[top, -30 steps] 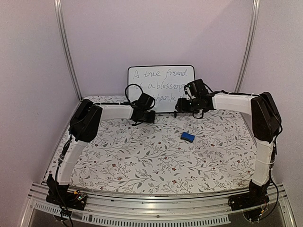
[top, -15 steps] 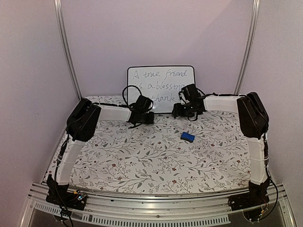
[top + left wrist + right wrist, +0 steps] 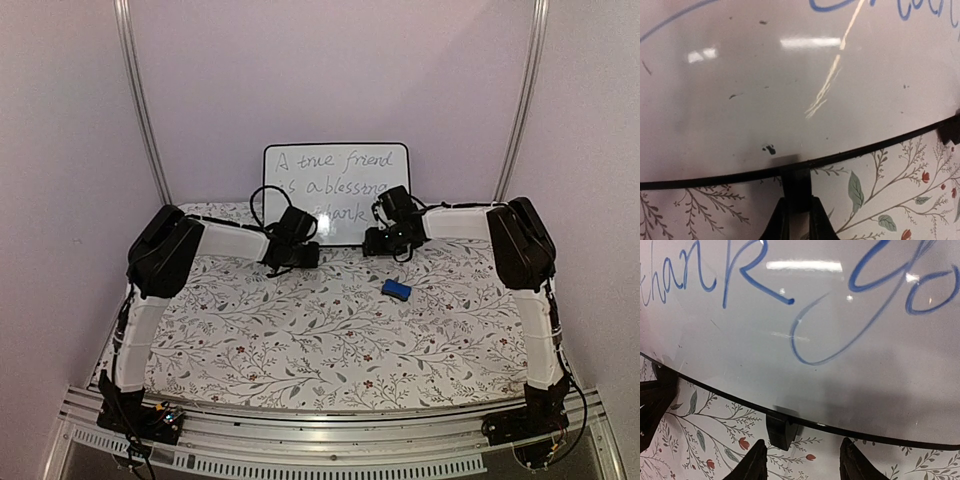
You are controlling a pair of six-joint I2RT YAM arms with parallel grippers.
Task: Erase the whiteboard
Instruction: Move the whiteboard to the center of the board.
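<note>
The whiteboard [image 3: 337, 190] stands far out at the table's back, so I will pull its stand foot back over the open tablecloth with my left gripper and release it.
The whiteboard [image 3: 337, 190] stands upright at the back of the table, with blue handwriting in three lines. In the left wrist view its white face [image 3: 790, 75] fills the top, and my left gripper [image 3: 796, 217] is shut on a black stand foot [image 3: 796, 185] under the frame. In the right wrist view the whiteboard [image 3: 840, 350] shows the words in blue. My right gripper [image 3: 802, 462] is open, its fingers either side of another black stand foot [image 3: 781, 432], not touching it. From above, the left gripper [image 3: 300, 252] and right gripper [image 3: 383, 240] sit at the board's lower edge.
A small blue eraser block [image 3: 396, 289] lies on the floral tablecloth [image 3: 320, 340], in front of the right gripper. Metal posts [image 3: 140, 100] rise at the back left and back right. Purple walls close the sides and back.
The right arm has drawn in toward the board's base, and the right elbow has swung left, while the left arm has moved slightly left and nearer with the board. The right jaws have narrowed. The board has shifted slightly left and nearer.
</note>
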